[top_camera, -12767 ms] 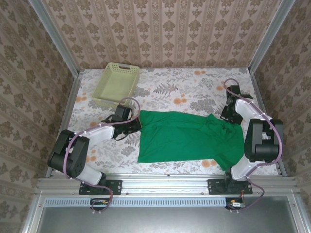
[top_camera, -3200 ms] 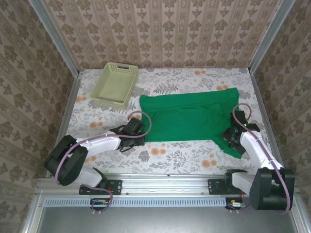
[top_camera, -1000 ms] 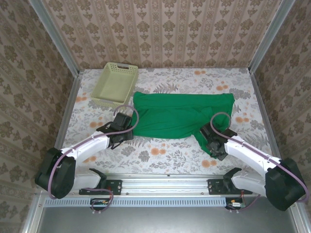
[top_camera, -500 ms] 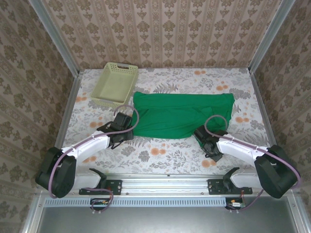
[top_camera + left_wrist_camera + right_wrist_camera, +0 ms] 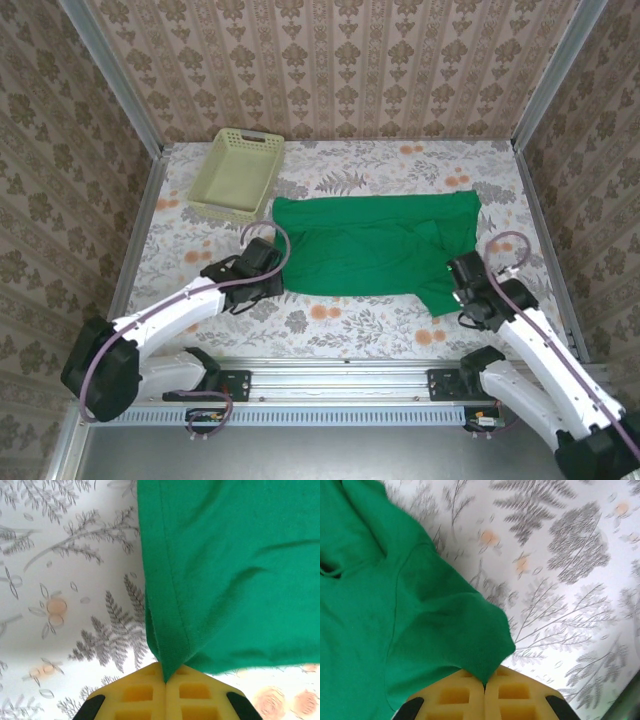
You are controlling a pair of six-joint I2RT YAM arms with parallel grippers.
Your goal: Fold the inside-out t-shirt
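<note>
I will move the pinched sleeve outward with my right gripper next and let go of it at the t-shirt's far edge (image 5: 450, 196), because the sleeve trails past the t-shirt's near edge.
The bright green inside-out t-shirt (image 5: 370, 245) lies spread across the middle of the floral table, one sleeve trailing toward the near right. My left gripper (image 5: 276, 278) is shut on its near left hem corner. In the left wrist view the hemmed edge of the t-shirt (image 5: 220, 570) runs down into the closed yellow pads (image 5: 145, 692) of that gripper (image 5: 165, 679). My right gripper (image 5: 452, 292) is shut on the near right sleeve. The right wrist view shows the t-shirt's sleeve (image 5: 440, 625) pinched at the tip of that gripper (image 5: 484, 683).
A pale yellow-green lattice basket (image 5: 240, 172) stands at the far left, just beyond the shirt's far left corner. Patterned walls close in the table on three sides. A metal rail (image 5: 340, 377) runs along the near edge.
My right gripper has shut on the sleeve and pulled it toward the right. My left gripper has shifted slightly nearer, still holding the hem corner.
</note>
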